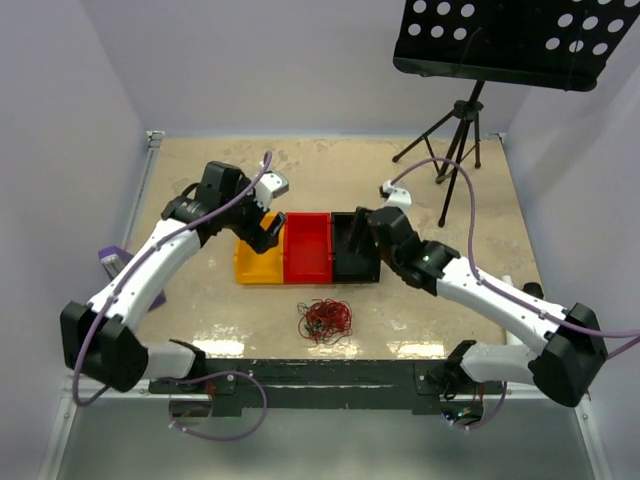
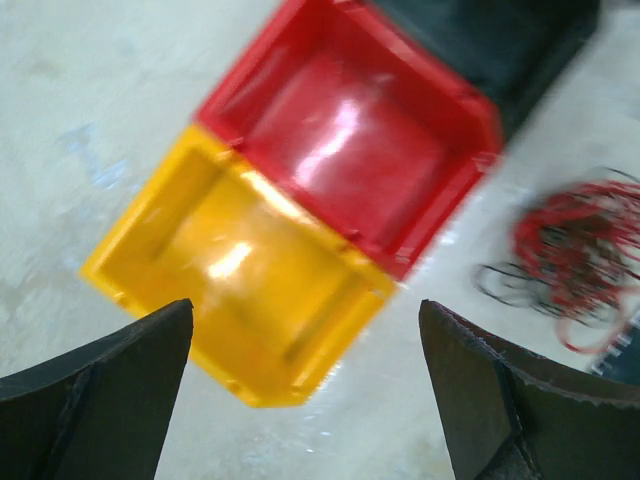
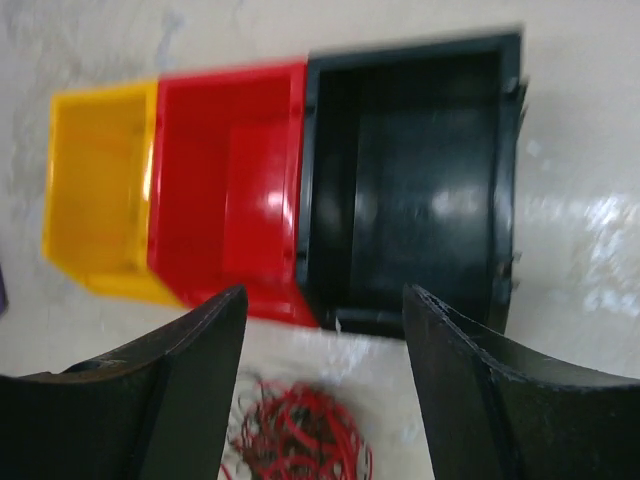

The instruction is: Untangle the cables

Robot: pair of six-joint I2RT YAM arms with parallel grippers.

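The robot's left gripper will next move back from the yellow bin and down onto the heap's side toward that bin (image 1: pixel 306 322), because a red loop sticks out.
The cables (image 1: pixel 325 320) are a small tangled heap of thin red and dark wires on the table, in front of three bins. They show in the left wrist view (image 2: pixel 580 250) at the right edge and in the right wrist view (image 3: pixel 300 435) low between the fingers. My left gripper (image 1: pixel 268 232) is open and empty above the yellow bin (image 1: pixel 258 260); it shows in its wrist view (image 2: pixel 305 340). My right gripper (image 1: pixel 358 232) is open and empty above the black bin (image 1: pixel 355 262); it shows in its wrist view (image 3: pixel 325 310).
A yellow bin (image 2: pixel 240 270), a red bin (image 1: pixel 307 250) and a black bin (image 3: pixel 410 180) stand side by side, all empty. A black music stand (image 1: pixel 505 45) on a tripod is at the back right. A purple object (image 1: pixel 110 258) lies at the left edge.
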